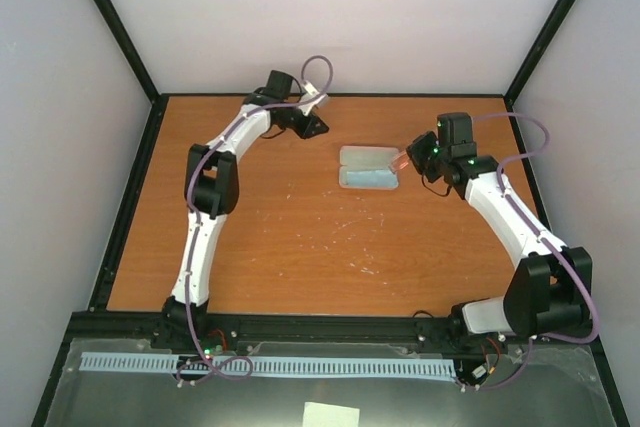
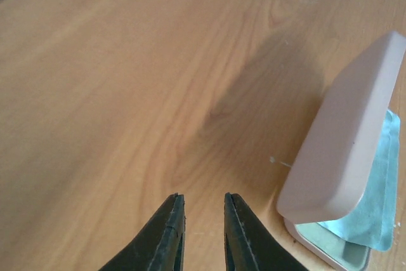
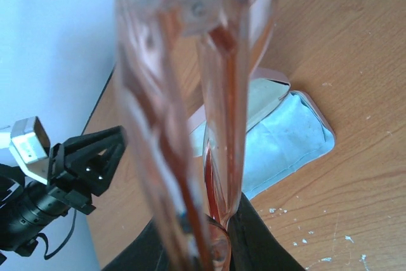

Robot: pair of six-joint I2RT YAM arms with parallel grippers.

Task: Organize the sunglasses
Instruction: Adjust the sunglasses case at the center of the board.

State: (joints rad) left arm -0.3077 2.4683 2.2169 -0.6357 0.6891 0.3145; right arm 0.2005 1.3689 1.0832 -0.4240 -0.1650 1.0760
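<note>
Next my right gripper will shift to the left in the top view and down over the blue-grey cloth (image 3: 288,144) to release the sunglasses (image 3: 219,87), since the pink case lies open there.
The sunglasses (image 3: 219,87), folded, with translucent orange lenses, stand upright between the dark fingers of my right gripper (image 3: 216,249), which is shut on them. From above they show as an orange glint (image 1: 399,160) just right of the open pink case (image 1: 367,156). A blue-grey cloth (image 1: 371,180) lies in the case. My left gripper (image 1: 312,127) hovers at the back of the table, left of the case. Its jaws (image 2: 202,204) are slightly open over bare wood with nothing between them. The raised case lid (image 2: 349,144) is to their right.
The wooden table (image 1: 280,237) is ringed by a black frame and pale walls close on three sides. White specks (image 3: 304,239) dot the wood near the case. My left gripper and its grey camera block (image 3: 76,163) show beyond the case in the right wrist view.
</note>
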